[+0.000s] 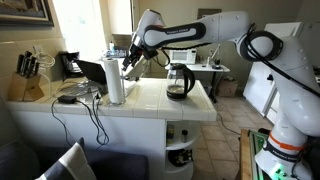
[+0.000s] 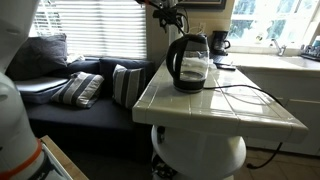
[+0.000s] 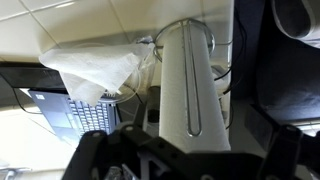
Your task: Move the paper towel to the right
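My gripper moves outward and down onto the upper end of the metal loop alongside the paper towel roll (image 3: 190,75) next and closes on it, since the loop is lined up with the gap between the open fingers.
The paper towel (image 1: 115,80) is a tall white roll standing upright on the white tiled counter (image 1: 160,102), left of the glass kettle (image 1: 180,80). In the wrist view the roll (image 3: 190,75) fills the middle, with a loose sheet (image 3: 95,62) hanging off to its left. My gripper (image 1: 129,58) is at the roll's top, on its kettle side. In the wrist view its dark fingers (image 3: 190,155) are spread wide on both sides of the roll, open and not closed on it. In an exterior view the kettle (image 2: 190,60) stands near the counter edge, the gripper (image 2: 170,14) shows at the top, and the roll is partly hidden behind the kettle.
A laptop (image 1: 92,72) and cables (image 1: 85,100) lie behind and beside the roll. A knife block (image 1: 30,80) stands at the far left. A coffee maker (image 2: 220,45) is behind the kettle. A sofa with cushions (image 2: 85,88) is beside the counter.
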Tool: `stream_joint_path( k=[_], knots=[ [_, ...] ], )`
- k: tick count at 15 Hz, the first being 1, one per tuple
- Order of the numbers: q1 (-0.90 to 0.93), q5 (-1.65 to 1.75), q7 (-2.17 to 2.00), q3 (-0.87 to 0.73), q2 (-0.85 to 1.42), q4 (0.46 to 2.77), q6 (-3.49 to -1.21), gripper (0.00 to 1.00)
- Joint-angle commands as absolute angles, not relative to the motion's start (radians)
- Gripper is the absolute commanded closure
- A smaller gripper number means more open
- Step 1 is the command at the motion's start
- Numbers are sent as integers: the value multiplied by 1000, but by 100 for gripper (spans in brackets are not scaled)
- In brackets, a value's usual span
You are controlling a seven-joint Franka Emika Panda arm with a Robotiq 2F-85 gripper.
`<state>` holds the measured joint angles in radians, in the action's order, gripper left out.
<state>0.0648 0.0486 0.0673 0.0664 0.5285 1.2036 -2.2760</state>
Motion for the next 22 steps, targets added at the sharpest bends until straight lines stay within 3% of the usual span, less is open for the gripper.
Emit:
stream_joint_path(
  k=[1, 7, 8, 10, 11, 14, 15, 16, 18, 19, 20, 22],
  knots=[
    [38, 4, 128, 96, 579, 1146, -2311, 0],
    [7, -33, 151, 123, 643, 1093, -2383, 10],
    [13, -43, 160, 117, 658, 1072, -2373, 22],
    [13, -51, 172, 124, 682, 1047, -2359, 30],
    [16, -52, 179, 125, 695, 1033, -2357, 46],
    [10, -46, 194, 150, 726, 1007, -2368, 53],
    [9, -45, 201, 156, 736, 998, -2377, 52],
    [7, -45, 205, 163, 745, 988, -2377, 46],
    [5, -43, 211, 172, 757, 975, -2377, 51],
    [4, -42, 210, 174, 763, 968, -2374, 60],
    [5, -39, 208, 175, 766, 965, -2371, 76],
    [13, -25, 192, 165, 767, 958, -2356, 91]
  ],
)
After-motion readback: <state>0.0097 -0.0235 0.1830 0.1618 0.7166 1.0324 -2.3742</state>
